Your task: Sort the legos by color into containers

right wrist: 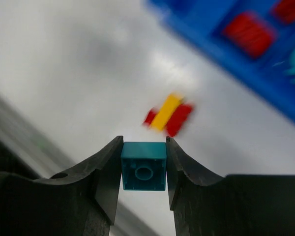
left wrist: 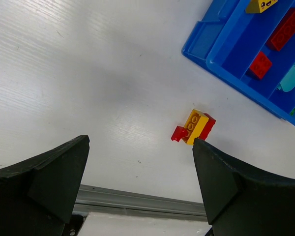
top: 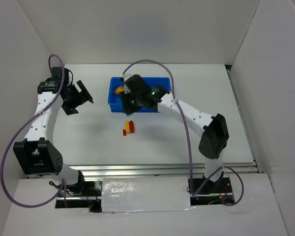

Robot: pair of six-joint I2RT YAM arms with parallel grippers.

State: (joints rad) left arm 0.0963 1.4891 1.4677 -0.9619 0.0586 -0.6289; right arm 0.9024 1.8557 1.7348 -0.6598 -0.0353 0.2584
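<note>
The robot's right gripper will move outward and to the right in the top view, then lower into the teal piece's compartment to release the teal lego, because their colors match.
My right gripper (right wrist: 144,147) is shut on a small square teal lego (right wrist: 144,166), held in the air above the table. In the top view it (top: 129,104) hovers over the near left part of the blue tray (top: 160,79). A cluster of red and yellow legos (top: 129,128) lies on the table just in front of the tray; it also shows in the left wrist view (left wrist: 194,128) and, blurred, in the right wrist view (right wrist: 168,114). The tray (left wrist: 221,64) holds red bricks (left wrist: 285,29), a yellow one (left wrist: 260,5) and a teal piece (left wrist: 289,78). My left gripper (left wrist: 140,147) is open and empty, left of the tray.
White walls enclose the table on the left, back and right. A metal rail (left wrist: 137,201) runs along the table's near edge. The left arm (top: 39,123) stands at the left, the right arm (top: 211,132) at the right.
</note>
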